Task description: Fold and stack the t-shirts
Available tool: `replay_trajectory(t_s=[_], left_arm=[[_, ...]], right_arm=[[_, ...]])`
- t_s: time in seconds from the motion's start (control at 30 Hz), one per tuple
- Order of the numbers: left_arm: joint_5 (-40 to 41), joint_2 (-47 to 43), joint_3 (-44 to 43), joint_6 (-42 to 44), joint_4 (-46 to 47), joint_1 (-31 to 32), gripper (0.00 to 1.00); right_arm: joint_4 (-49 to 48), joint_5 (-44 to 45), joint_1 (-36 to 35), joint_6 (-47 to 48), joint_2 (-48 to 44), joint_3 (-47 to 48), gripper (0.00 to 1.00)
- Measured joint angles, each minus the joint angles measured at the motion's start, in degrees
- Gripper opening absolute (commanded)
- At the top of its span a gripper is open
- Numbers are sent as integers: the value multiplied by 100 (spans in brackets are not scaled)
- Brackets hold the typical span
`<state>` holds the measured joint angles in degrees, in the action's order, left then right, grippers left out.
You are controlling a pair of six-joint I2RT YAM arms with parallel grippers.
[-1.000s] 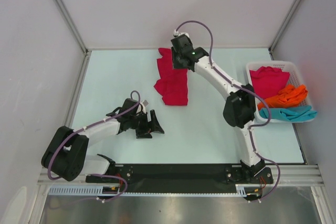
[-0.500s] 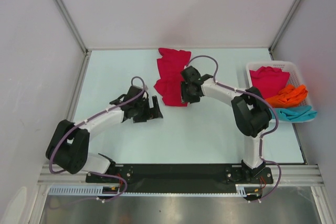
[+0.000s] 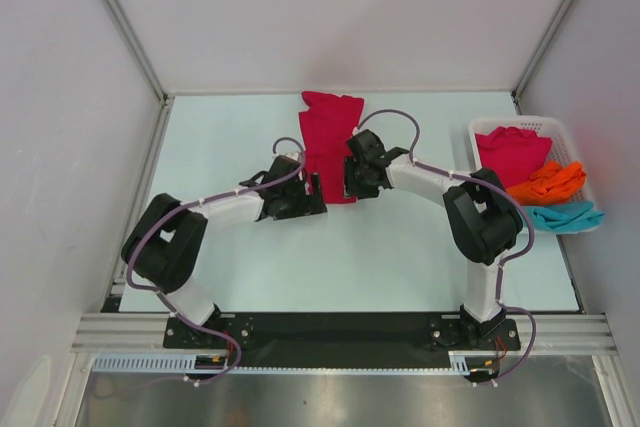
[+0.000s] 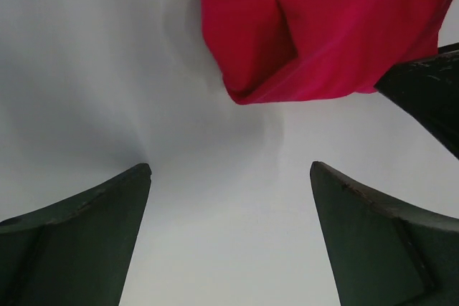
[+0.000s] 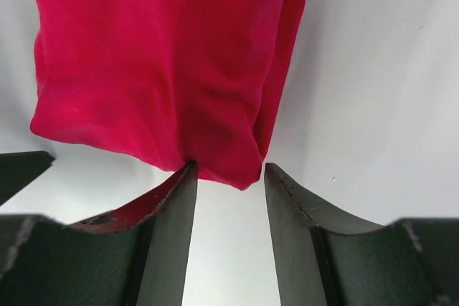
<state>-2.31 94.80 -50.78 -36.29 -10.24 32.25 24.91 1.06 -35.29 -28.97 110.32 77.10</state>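
Next, the left gripper moves outward around the t-shirt's folded near corner (image 3: 311, 186) (image 4: 244, 89) and closes there, because its fingers span only the table.
A crimson t-shirt (image 3: 328, 137) lies lengthwise on the pale table, running from the far edge toward the middle. My right gripper (image 3: 350, 185) sits at its near right corner. In the right wrist view the jaws of the right gripper (image 5: 229, 166) stand apart, and the shirt's hem corner (image 5: 237, 166) rests at the tips without being pinched. My left gripper (image 3: 315, 190) is wide open just short of the shirt's near left corner. In the left wrist view only bare table lies between the jaws of the left gripper (image 4: 229, 168). The crimson cloth (image 4: 315, 34) is ahead of them.
A white slatted basket (image 3: 480, 128) stands at the right edge. It holds a crimson shirt (image 3: 510, 152), an orange shirt (image 3: 545, 183) and a teal shirt (image 3: 560, 215). Walls enclose the table at the back and on both sides. The right gripper's finger (image 4: 427, 94) shows in the left wrist view.
The right gripper came from the shirt's far end to its near right corner, and its jaws parted a little. The left arm swung right to the near left corner and opened fully.
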Motion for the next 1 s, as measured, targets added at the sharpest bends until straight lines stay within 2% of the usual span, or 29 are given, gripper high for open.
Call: replay_trajectory(t_s=[0.43, 0.53, 0.77, 1.0], left_arm=[[487, 98, 181, -280, 938, 236, 98], [660, 33, 404, -549, 1314, 236, 94], [1099, -109, 933, -1233, 2168, 251, 92], [1062, 240, 977, -1775, 3027, 251, 91]], right_arm=[[-59, -2, 0, -15, -42, 0, 47], [-87, -2, 0, -52, -39, 0, 47], [-129, -4, 0, -144, -17, 0, 46], [-129, 17, 0, -205, 59, 7, 46]])
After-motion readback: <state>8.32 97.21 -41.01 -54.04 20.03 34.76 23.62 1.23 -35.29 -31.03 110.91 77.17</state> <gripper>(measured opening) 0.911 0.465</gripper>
